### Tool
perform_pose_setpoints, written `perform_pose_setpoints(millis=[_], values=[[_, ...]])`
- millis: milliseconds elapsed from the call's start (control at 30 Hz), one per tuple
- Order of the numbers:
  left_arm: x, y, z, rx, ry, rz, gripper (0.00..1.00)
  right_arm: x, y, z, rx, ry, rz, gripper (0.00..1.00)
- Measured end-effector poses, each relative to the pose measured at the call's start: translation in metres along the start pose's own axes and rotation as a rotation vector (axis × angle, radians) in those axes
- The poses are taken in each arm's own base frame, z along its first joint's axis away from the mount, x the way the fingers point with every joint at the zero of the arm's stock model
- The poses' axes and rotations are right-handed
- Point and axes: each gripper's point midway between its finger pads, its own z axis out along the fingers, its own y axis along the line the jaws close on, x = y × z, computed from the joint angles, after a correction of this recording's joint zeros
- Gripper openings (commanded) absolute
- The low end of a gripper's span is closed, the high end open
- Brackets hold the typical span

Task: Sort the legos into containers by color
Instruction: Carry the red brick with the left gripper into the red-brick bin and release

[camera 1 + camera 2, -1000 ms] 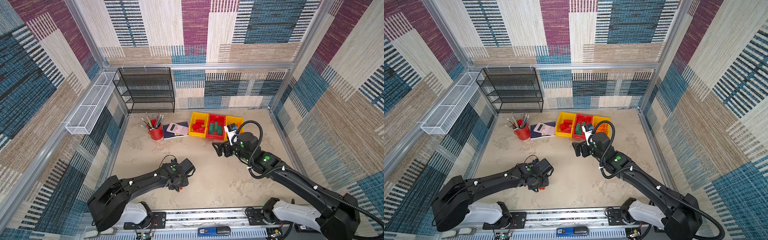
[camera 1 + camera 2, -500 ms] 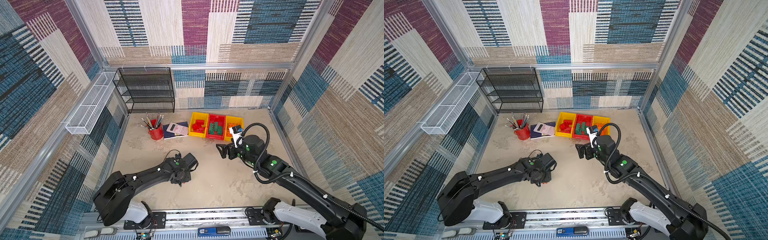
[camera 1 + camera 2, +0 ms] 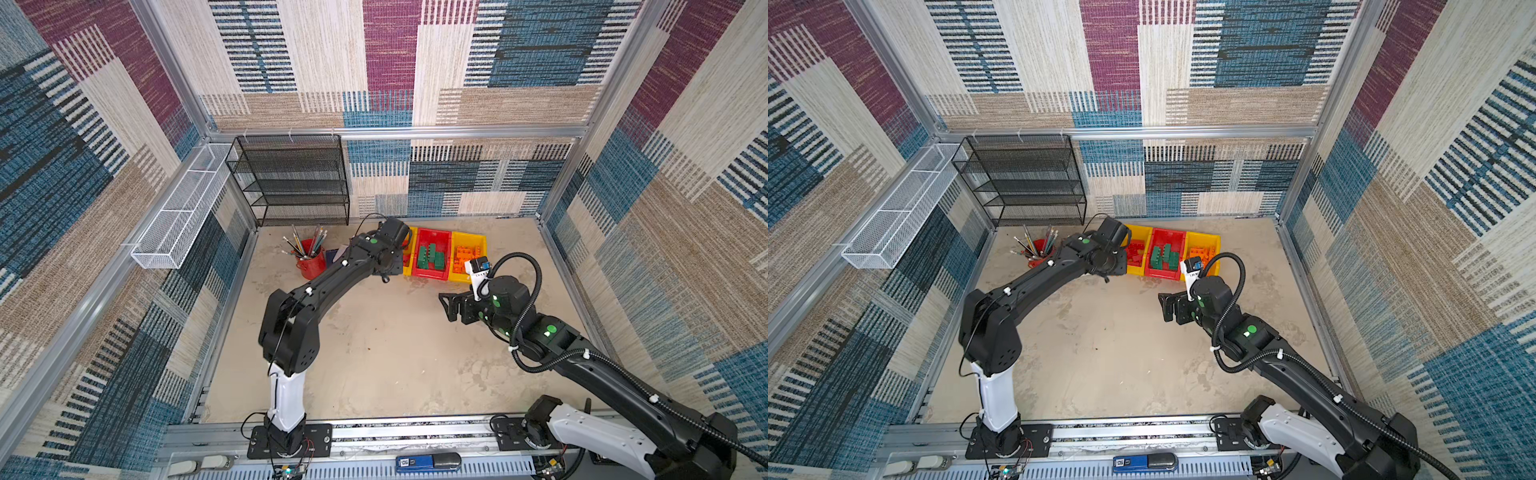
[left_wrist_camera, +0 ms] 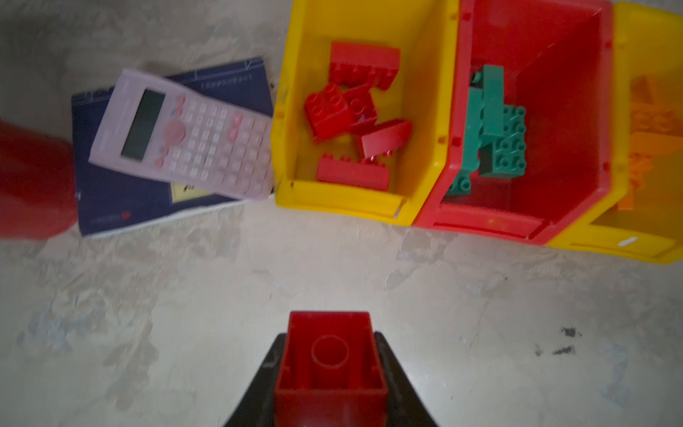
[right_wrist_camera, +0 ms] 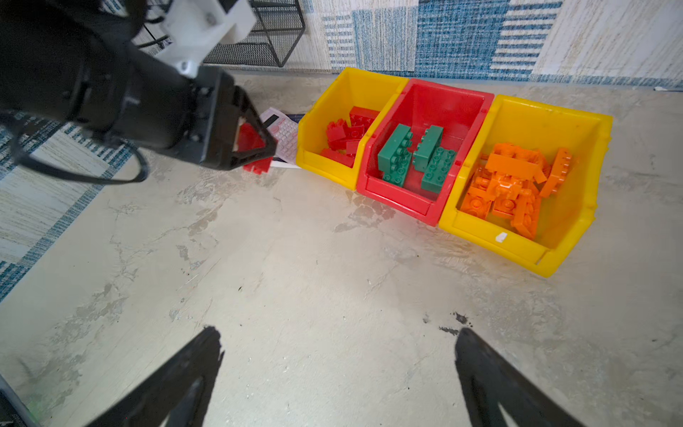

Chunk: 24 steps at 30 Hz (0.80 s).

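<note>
My left gripper carries the matching red lego outward over the yellow container's open top and releases it next, since that container, holding red legos, lies outward.
My left gripper (image 4: 330,338) is shut on a red lego (image 4: 329,373), hollow underside toward the camera. In the right wrist view this gripper (image 5: 258,149) hovers with the red lego (image 5: 248,140) just in front of and beside the left yellow container (image 5: 325,107). That container holds several red legos (image 4: 343,111). The middle red container (image 5: 443,100) holds green legos (image 5: 414,155). The right yellow container (image 5: 576,166) holds orange legos (image 5: 510,185). My right gripper (image 3: 448,306) stands open and empty above bare floor, in front of the containers.
A pink calculator (image 4: 184,133) lies on a dark blue notebook (image 4: 118,199) left of the containers. A red pencil cup (image 3: 309,262) stands further left. A black wire shelf (image 3: 291,178) is at the back wall and a white wire basket (image 3: 183,208) hangs on the left wall.
My left arm has swung from the front middle of the floor up to the containers, carrying the red lego. My right arm has drawn back from the containers, still open.
</note>
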Motion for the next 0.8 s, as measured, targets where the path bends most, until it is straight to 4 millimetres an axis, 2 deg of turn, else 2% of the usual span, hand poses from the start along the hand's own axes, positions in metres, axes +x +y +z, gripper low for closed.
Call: perform_pose_setpoints(millis=[133, 300, 333, 500, 567, 667, 800], values=[[-0.030, -0.014, 0.029, 0.006, -0.034, 0.092, 0.18, 0.001, -0.003, -0.001, 0.014, 0.005, 0.014, 1.00], [-0.053, -0.023, 0.064, 0.008, -0.068, 0.157, 0.20, 0.001, -0.009, -0.009, 0.042, -0.002, 0.040, 1.00], [-0.057, -0.024, 0.069, 0.008, -0.075, 0.166, 0.26, 0.002, -0.010, -0.011, 0.048, -0.001, 0.046, 1.00], [-0.069, -0.032, 0.093, 0.014, -0.106, 0.188, 0.78, -0.001, -0.013, -0.016, 0.064, -0.007, 0.064, 1.00], [-0.070, -0.032, 0.095, 0.011, -0.108, 0.191, 0.83, 0.000, -0.015, -0.016, 0.073, -0.004, 0.071, 1.00], [-0.072, -0.028, 0.089, -0.005, -0.123, 0.196, 0.97, 0.000, -0.015, -0.017, 0.075, 0.001, 0.075, 1.00], [-0.064, -0.012, 0.061, -0.032, -0.136, 0.203, 1.00, -0.002, -0.014, -0.016, 0.072, -0.005, 0.078, 1.00]])
